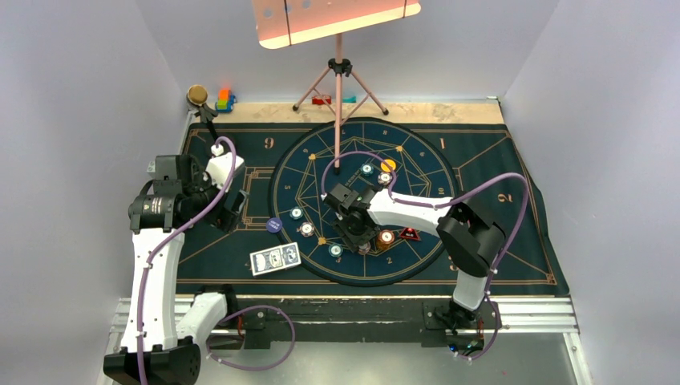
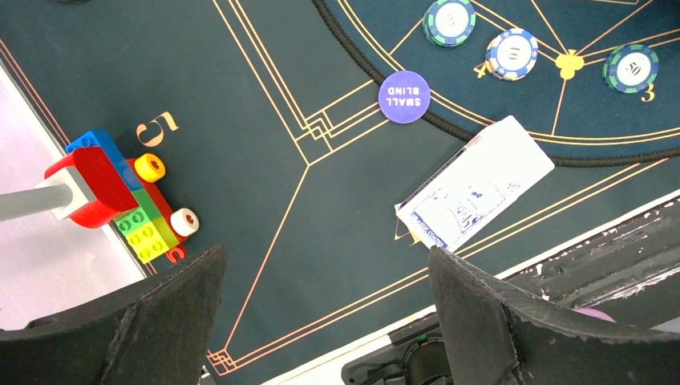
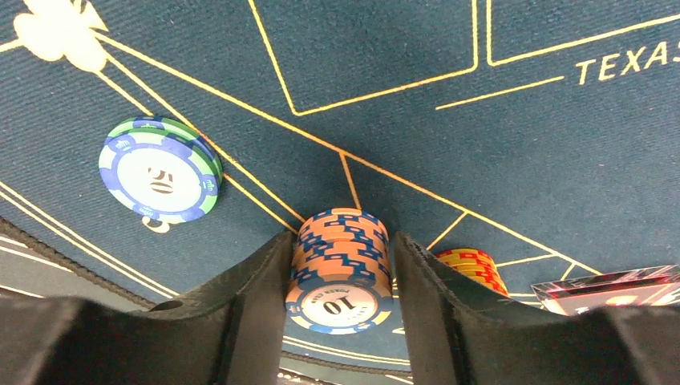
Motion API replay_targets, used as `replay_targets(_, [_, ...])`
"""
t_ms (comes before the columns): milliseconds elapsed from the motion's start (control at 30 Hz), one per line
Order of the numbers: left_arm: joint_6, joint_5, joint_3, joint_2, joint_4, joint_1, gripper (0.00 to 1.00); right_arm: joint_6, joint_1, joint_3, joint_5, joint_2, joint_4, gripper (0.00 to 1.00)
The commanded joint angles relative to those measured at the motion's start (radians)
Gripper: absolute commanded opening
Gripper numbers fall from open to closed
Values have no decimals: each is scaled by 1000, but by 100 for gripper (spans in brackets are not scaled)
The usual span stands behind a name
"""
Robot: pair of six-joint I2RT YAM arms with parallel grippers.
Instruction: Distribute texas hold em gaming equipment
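Observation:
The triangular marker's far side is outward of the right gripper and to its right in the top view, so the right gripper should lift the orange-and-blue chips across, lower them and let them go.
My right gripper (image 3: 341, 321) is shut on a stack of orange-and-blue "10" chips (image 3: 341, 269) that stands on the round part of the mat; in the top view it is low over the circle's front (image 1: 358, 234). A red-and-yellow chip stack (image 3: 473, 269) and the red-edged triangular marker (image 3: 609, 289) lie just right of it. A teal "50" chip (image 3: 160, 178) lies to the left. My left gripper (image 2: 325, 321) is open and empty, above the mat's left part (image 1: 232, 210). The blue-and-white cards (image 2: 475, 192) lie near the front edge. A purple "small blind" disc (image 2: 403, 96) lies beside them. The yellow disc (image 1: 388, 165) is at the circle's back.
More chips lie round the circle (image 1: 297, 213) (image 1: 307, 229) (image 1: 336, 250) (image 1: 367, 169). A pink tripod stand (image 1: 339, 80) stands at the back with one leg on the mat. Toy blocks (image 2: 120, 196) sit at the mat's left edge, others at the back left (image 1: 225, 100).

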Motion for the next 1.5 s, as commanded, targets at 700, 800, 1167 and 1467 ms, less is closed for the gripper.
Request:
replay_targets(700, [15, -12, 11, -9, 15, 5, 100, 49, -244, 163, 33, -133, -75, 16])
replay_targets(800, [16, -14, 12, -8, 17, 4, 100, 81, -341, 154, 37, -169, -73, 16])
replay_targets(1167, [18, -3, 8, -8, 21, 4, 100, 143, -578, -23, 48, -189, 34, 16])
replay_targets(1467, [20, -1, 5, -6, 22, 5, 100, 147, -608, -23, 26, -65, 98, 14])
